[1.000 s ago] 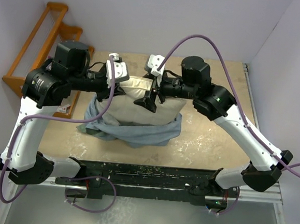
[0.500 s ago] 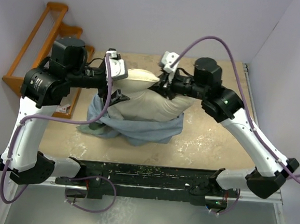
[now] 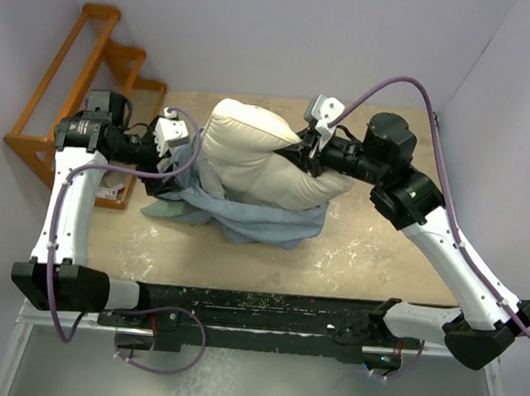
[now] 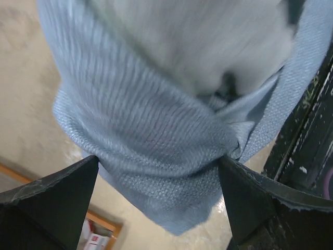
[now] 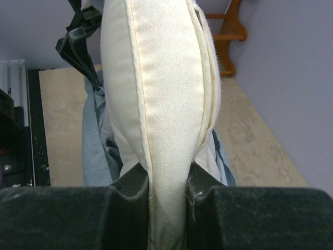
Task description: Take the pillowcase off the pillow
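Note:
My open left gripper moves down next and closes on the pillowcase's edge nearest the rack, which lies below it, since I hold only the pillow (image 3: 250, 156).
The cream pillow (image 3: 250, 156) stands tilted up in mid-table, its lower part still in the blue-grey pillowcase (image 3: 258, 223), which is bunched around its base. My right gripper (image 3: 311, 152) is shut on the pillow's right edge. In the right wrist view both fingers pinch the pillow's (image 5: 156, 78) seamed edge at the right gripper (image 5: 167, 192), and the pillowcase (image 5: 96, 140) hangs below. My left gripper (image 3: 164, 158) is open at the pillowcase's left side. In the left wrist view its fingers (image 4: 62, 195) stand wide apart, with a fold of the pillowcase (image 4: 151, 151) lying loose between them.
An orange wooden rack (image 3: 81, 83) stands against the left wall, with a small red-and-white box (image 3: 112, 191) at its foot. A black rail (image 3: 256, 306) runs along the near edge. Walls close in at the back and right.
My left gripper opened, let go and drew back to the left. My right gripper shut on the pillow's edge and pulled it up and right, so more of the pillow stands out of the pillowcase.

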Tool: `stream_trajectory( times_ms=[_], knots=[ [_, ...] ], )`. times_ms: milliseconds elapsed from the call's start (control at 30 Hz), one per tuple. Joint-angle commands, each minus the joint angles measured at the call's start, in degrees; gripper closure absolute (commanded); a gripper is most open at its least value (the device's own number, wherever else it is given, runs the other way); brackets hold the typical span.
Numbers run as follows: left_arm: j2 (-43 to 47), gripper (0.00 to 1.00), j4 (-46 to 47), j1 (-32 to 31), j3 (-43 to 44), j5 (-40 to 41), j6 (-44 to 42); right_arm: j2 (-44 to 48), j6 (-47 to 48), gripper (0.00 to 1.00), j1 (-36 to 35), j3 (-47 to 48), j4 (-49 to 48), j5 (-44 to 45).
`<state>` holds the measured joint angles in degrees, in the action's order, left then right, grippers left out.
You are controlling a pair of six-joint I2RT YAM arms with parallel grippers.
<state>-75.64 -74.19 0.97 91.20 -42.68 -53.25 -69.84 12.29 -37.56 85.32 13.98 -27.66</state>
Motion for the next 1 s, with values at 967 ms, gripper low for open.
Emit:
stream_trajectory(
  times_ms=[967],
  knots=[
    [11.1,0.01,48.4,7.4,-41.9,7.6,6.2,6.5,-34.9,1.0,14.7,-7.3,-45.8,-20.0]
  ],
)
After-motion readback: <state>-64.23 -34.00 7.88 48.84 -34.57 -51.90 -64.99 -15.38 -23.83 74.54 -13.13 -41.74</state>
